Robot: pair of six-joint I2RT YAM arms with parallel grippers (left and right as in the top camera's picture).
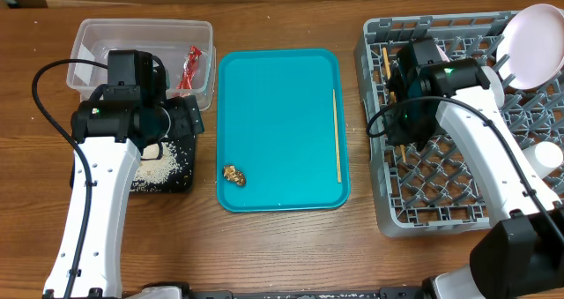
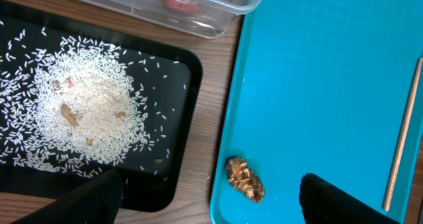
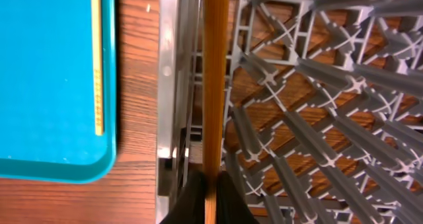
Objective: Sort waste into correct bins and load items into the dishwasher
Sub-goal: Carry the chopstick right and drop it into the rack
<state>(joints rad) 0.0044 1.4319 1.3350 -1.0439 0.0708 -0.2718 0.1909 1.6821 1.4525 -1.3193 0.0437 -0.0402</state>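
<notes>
The robot's right gripper needs to lower its wooden chopstick lengthwise along the rack's side by the teal tray (image 3: pixel 190 110) next, and then let go of it.
My left gripper (image 2: pixel 211 207) is open and empty, low over the gap between the black tray (image 2: pixel 172 72) and the teal tray (image 2: pixel 317 85). The brown food lump (image 2: pixel 244 179) lies on the teal tray, below and clear of its fingers. Rice (image 2: pixel 86 115) is heaped in the black tray. The red wrapper (image 1: pixel 191 67) lies in the clear tub (image 1: pixel 145 48). My right gripper (image 3: pixel 210 197) is shut on a wooden chopstick (image 3: pixel 213 85) at the left edge of the grey dish rack (image 3: pixel 317 85). A second chopstick (image 1: pixel 337 136) lies on the teal tray's right side.
A pink plate (image 1: pixel 538 48) stands in the rack's far right corner, and a pale dish (image 1: pixel 551 155) shows at the right edge. The teal tray (image 1: pixel 278 127) sits between the bins and the rack (image 1: pixel 441 193). The lump (image 1: pixel 234 175) is near its front left corner.
</notes>
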